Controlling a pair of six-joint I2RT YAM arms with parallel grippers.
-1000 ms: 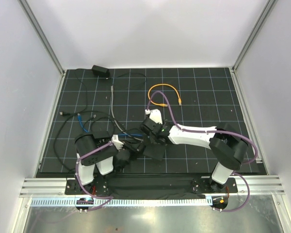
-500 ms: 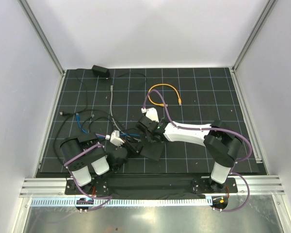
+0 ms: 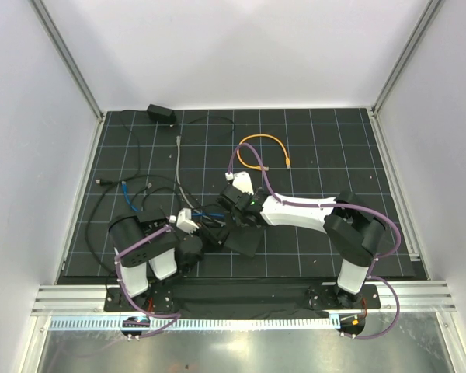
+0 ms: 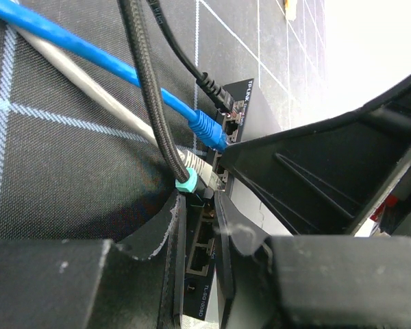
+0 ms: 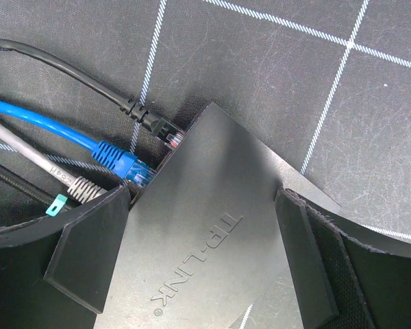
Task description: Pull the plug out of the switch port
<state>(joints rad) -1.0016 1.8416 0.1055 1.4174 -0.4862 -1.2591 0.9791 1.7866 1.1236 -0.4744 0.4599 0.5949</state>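
Note:
I will pull my left gripper up and outward from the switch next, then lower it by the orange cable's near end (image 3: 262,167) to let go of the plug, since the mat is open there.
The flat black TP-LINK switch (image 5: 212,253) lies on the mat near the front middle (image 3: 248,244). Several plugs sit in its port edge: a black plug (image 5: 166,129), a blue plug (image 5: 123,162), a grey-booted plug (image 5: 89,188) and a black braided cable's plug with a teal collar (image 4: 186,184). My right gripper (image 5: 205,195) straddles the switch, one finger against each long edge. My left gripper (image 4: 197,199) reaches in from the left (image 3: 206,233), its fingers closed narrowly on the teal-collared plug's body at the port. Empty ports show between the fingers.
An orange cable (image 3: 261,151) loops behind the switch. A small black power adapter (image 3: 161,114) sits at the back left. Blue (image 3: 132,196), grey (image 3: 179,167) and black (image 3: 113,203) cables trail over the left half of the gridded mat.
The left arm drew back to the left, then came in again toward the switch's port edge. The right arm and the switch shifted slightly left.

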